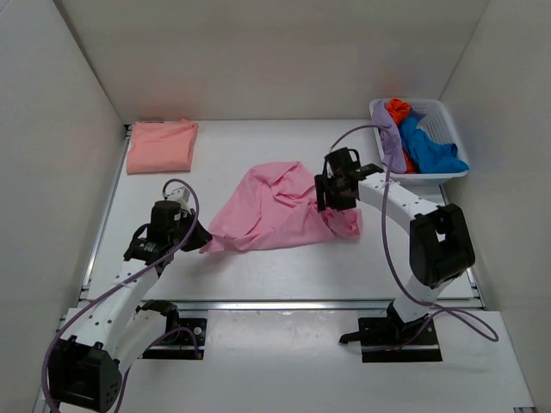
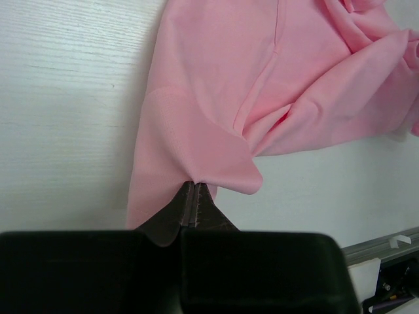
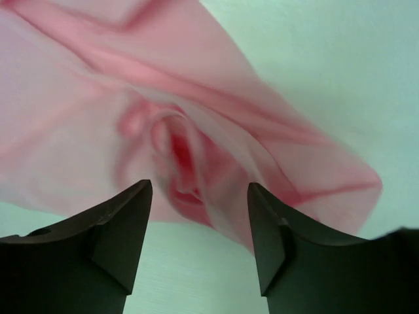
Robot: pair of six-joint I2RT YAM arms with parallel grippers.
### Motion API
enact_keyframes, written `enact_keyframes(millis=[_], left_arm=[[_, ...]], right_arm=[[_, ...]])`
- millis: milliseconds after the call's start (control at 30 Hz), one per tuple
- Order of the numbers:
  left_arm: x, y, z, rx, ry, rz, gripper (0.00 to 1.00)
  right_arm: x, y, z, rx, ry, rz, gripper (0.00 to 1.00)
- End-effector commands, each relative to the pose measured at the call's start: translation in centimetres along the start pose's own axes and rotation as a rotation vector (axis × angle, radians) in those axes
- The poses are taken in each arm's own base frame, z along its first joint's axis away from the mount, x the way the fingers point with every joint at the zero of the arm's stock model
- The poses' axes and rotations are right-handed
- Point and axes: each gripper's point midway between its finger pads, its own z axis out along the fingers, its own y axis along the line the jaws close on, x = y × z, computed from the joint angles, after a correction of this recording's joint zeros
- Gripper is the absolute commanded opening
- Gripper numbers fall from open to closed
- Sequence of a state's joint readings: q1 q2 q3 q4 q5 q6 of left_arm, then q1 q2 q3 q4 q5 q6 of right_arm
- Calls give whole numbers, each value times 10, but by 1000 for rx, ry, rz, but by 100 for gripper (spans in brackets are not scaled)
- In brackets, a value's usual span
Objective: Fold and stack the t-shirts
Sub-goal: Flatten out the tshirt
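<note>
Next, my right gripper will lower and draw back to close at the near edge of the pink t-shirt's bunched folds, since that edge lies below and back from it.
A light pink t-shirt point(image 1: 271, 206) lies crumpled in the middle of the table. A salmon-peach t-shirt point(image 1: 161, 144) lies folded at the back left. My left gripper point(image 1: 200, 238) is shut on the pink shirt's near-left corner; in the left wrist view the pink t-shirt point(image 2: 262, 85) spreads away from the pinched left gripper point(image 2: 193, 186). My right gripper point(image 1: 331, 205) hovers over the shirt's right end, open. In the right wrist view the right gripper point(image 3: 200, 193) has bunched pink t-shirt folds point(image 3: 196, 131) just beyond the gap, nothing gripped.
A white lattice basket point(image 1: 448, 116) at the back right holds orange, blue and lavender clothes. White walls enclose the table on three sides. A metal rail point(image 1: 284, 304) runs along the near edge in front of the arm bases.
</note>
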State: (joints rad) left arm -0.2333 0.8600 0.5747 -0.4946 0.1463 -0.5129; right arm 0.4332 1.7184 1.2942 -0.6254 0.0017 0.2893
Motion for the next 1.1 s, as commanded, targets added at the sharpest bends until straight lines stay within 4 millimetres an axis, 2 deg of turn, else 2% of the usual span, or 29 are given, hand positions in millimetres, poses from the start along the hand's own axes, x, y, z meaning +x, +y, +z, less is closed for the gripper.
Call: enact_keyframes(millis=[0,67,167,200,267,300,333,400,433,600,733,800,833,867,900,933,1000,1067], left_arm=[[3,-4,-1,28,-5,-2,0],[7,-1,4,24,10,-11,0],[12,-3,6,32,21,-7,0],[12,-3,8,33,21,-9,0],[14,-3,10,38,27,-12,0],[14,-2,10,40,22,-14,0],[15,-4,10,43,25,-18,0],[17,-2,11,40,26,-19,0],[20,-2,10,43,36,-23,0],[15,-5,9,55,14,-34,0],[19,-4,10,55,21,-34,0],[18,-5,9,56,21,-34,0],[16,-5,9,58,13,-35,0],[16,-4,8,54,12,-38,0],[14,-5,7,56,8,-35,0],[14,-3,7,49,5,-41,0],[6,-6,3,52,-13,-33,0],[0,-10,-1,60,-28,-30,0]], right_arm=[[40,-26,-6,48,54,36,59],[44,-31,-21,28,-10,62,61],[75,-26,-28,-43,-36,95,58],[72,-19,-32,-82,-72,116,58],[88,-15,-30,-111,-70,134,58],[86,-13,-32,-125,-98,149,57],[94,-10,-26,-137,-88,161,56],[94,-7,-27,-169,-113,195,56],[100,-2,-24,-197,-108,219,56],[112,2,-4,-230,-75,261,59],[105,3,10,-241,-81,279,62],[98,3,15,-239,-94,280,62],[88,4,18,-242,-110,276,62],[85,5,20,-257,-111,267,60],[84,4,24,-257,-97,270,23],[80,1,24,-246,-80,269,0],[58,4,12,-243,-94,242,0],[55,-1,-6,-213,-77,213,0]])
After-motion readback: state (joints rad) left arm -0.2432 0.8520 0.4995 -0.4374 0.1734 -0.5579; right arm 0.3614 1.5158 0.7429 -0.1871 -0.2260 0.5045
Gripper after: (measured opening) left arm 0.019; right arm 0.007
